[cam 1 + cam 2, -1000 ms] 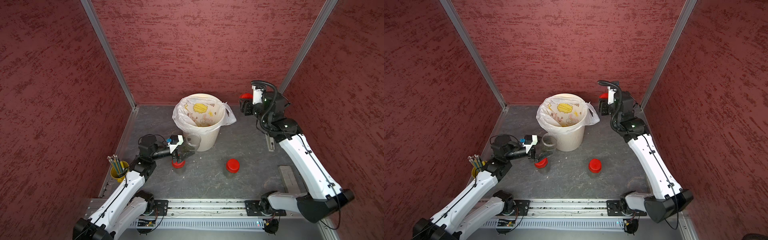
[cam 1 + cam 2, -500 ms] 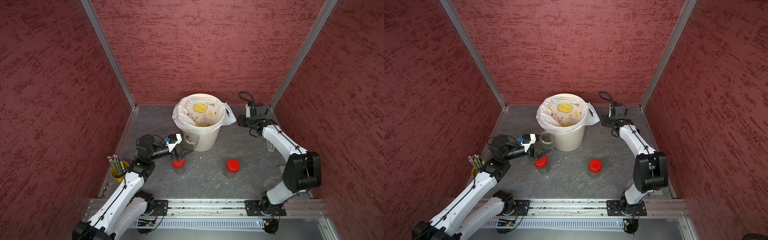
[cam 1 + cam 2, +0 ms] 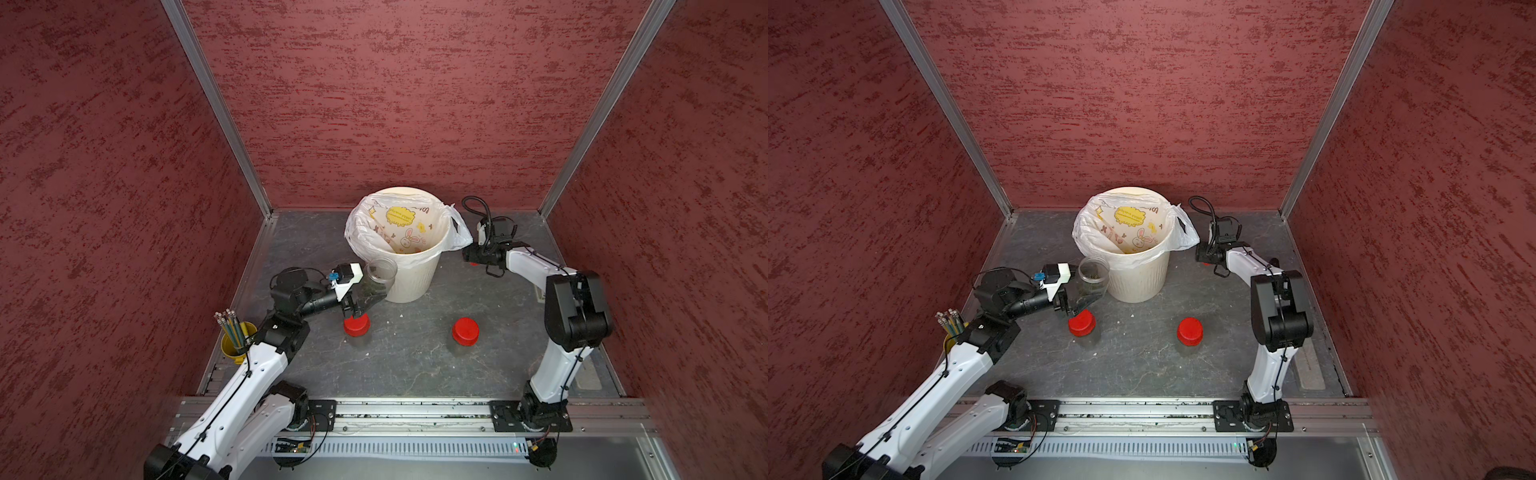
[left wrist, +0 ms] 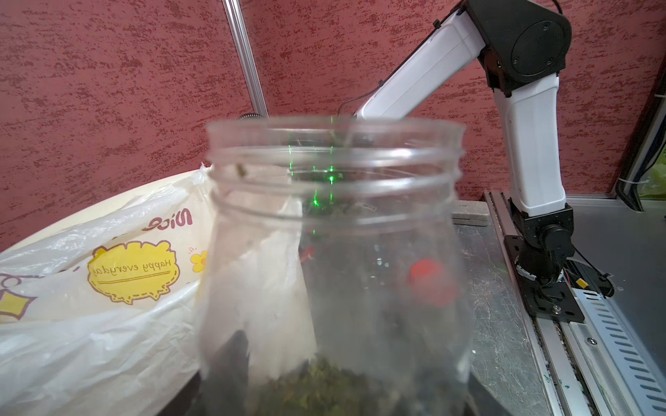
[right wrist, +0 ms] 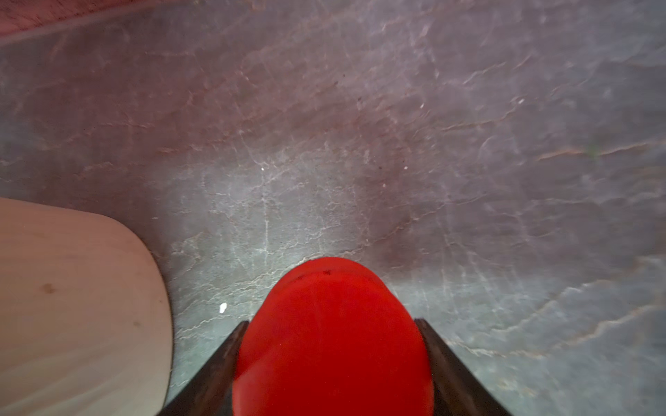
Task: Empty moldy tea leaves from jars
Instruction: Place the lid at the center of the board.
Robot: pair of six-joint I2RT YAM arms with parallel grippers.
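My right gripper needs to go the short way down next and release the loose red cap beside the cream bin (image 3: 411, 282), because bare floor lies just below the gripper.
An uncapped clear jar (image 3: 380, 278) (image 3: 1093, 276) (image 4: 335, 252) hangs just left of the cream bin (image 3: 411, 282), tilted, with my left gripper (image 3: 365, 297) (image 3: 1079, 301) (image 4: 335, 403) shut on its lower part. Moldy tea leaves (image 4: 324, 389) lie in its bottom. Two other jars with red caps (image 3: 356, 324) (image 3: 465, 331) stand on the floor in front of the bin. Low beside the bin's right side, my right gripper (image 3: 471, 257) (image 5: 331, 323) is shut on a loose red cap (image 5: 331, 342), just above the floor.
The bin (image 3: 1138, 282) (image 5: 72, 306) carries a white printed bag (image 4: 108, 324). A yellow cup of pencils (image 3: 235, 345) stands at the left edge by my left arm. A grey block (image 3: 1310, 370) lies at the right edge. The base rail (image 3: 415, 415) runs along the front.
My right arm has folded down from a raised pose by the bin's rim to floor level, still gripping the red cap. The left gripper and its jar have hardly moved.
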